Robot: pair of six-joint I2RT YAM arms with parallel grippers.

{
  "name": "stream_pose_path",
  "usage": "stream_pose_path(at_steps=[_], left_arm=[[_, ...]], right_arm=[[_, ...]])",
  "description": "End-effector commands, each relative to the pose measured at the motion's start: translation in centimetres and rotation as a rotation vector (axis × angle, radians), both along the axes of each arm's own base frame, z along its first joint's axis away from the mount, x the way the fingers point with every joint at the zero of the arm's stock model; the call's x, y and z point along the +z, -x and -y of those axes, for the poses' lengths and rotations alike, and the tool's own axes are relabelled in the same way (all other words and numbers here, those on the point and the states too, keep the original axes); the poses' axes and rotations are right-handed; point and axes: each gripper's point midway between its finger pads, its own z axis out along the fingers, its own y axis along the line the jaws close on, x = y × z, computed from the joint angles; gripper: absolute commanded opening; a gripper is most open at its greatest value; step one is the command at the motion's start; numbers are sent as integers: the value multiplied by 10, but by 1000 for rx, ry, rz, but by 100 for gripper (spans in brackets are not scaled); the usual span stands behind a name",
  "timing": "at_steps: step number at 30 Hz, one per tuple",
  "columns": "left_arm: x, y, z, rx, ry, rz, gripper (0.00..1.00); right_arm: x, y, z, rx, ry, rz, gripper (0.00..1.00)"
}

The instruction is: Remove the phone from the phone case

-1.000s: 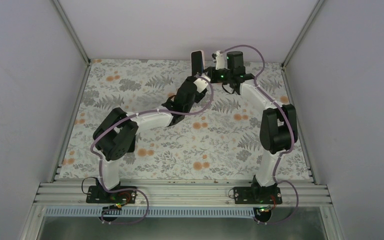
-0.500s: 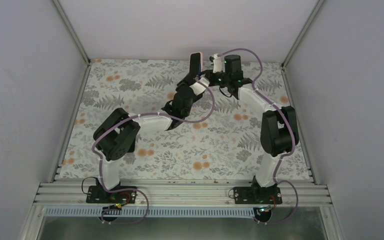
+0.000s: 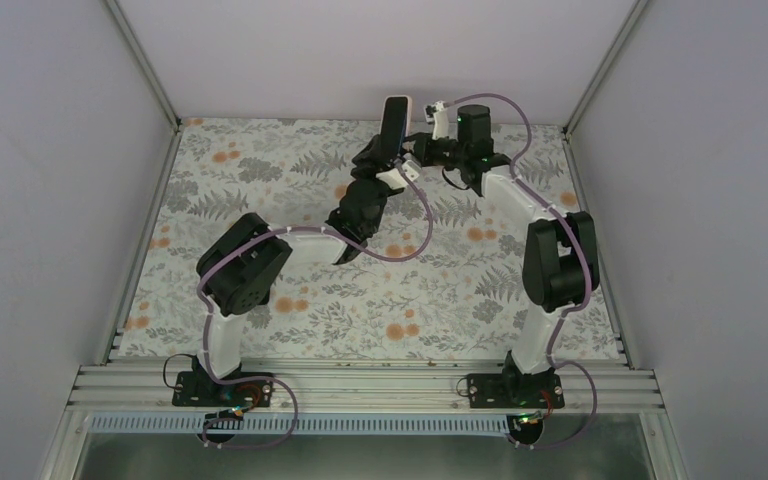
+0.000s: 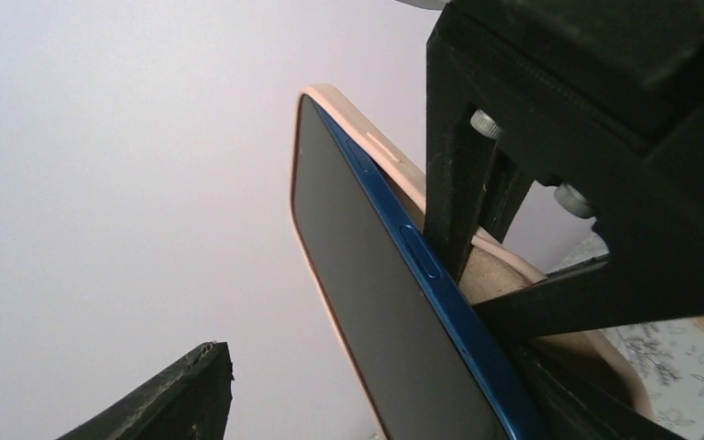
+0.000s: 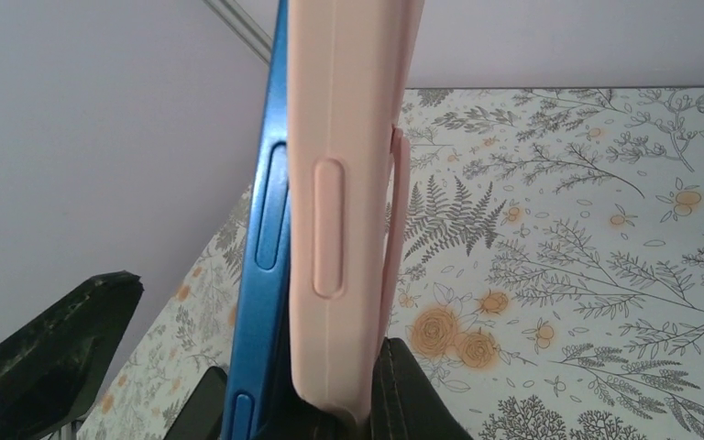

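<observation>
I need to pull the case off the phone (image 3: 394,120) next with my right gripper, down and back, and let go of it on the clear tablecloth, which is below and back from my right gripper.
The phone (image 3: 394,120), with a blue frame and a dark screen, stands upright in the air over the back of the table, in a pale pink case. My left gripper (image 3: 385,158) reaches it from below, part open, one finger clear of the phone. In the left wrist view the screen (image 4: 376,302) leans toward my right-hand finger, and the case rim (image 4: 394,170) stands off the blue edge. My right gripper (image 3: 418,150) comes in from the right. In the right wrist view one of its fingers (image 5: 412,394) presses the case back (image 5: 348,183), beside the blue edge (image 5: 270,211).
The flowered tablecloth (image 3: 360,290) covers the table. White walls and metal frame posts (image 3: 145,70) close in the back and sides. Purple cables (image 3: 415,215) loop along both arms. The phone is close to the back wall.
My left wrist has moved slightly left and toward the front and risen a little. My right wrist is almost where it was, close to the phone.
</observation>
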Motion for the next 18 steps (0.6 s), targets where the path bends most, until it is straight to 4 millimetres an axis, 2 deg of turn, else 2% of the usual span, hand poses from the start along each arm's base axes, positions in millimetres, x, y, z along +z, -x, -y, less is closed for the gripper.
stream_pose_path(at_steps=[1,5,7,9,13,18], left_arm=[[78,-34,-106,361,168,215,72],[80,-36,-109,370,184,219,73],[75,-38,-112,377,192,217,72],[72,-40,-113,374,192,216,69],[70,-41,-115,344,198,224,58],[63,-55,-119,357,195,193,37]], right_arm=[[-21,53,-12,221,-38,-217,3],[-21,64,-15,314,-87,-263,3],[-19,71,-25,422,-109,-262,3],[-24,81,-28,499,-132,-302,4],[-25,104,-25,563,-179,-331,3],[-7,119,-23,607,-223,-304,3]])
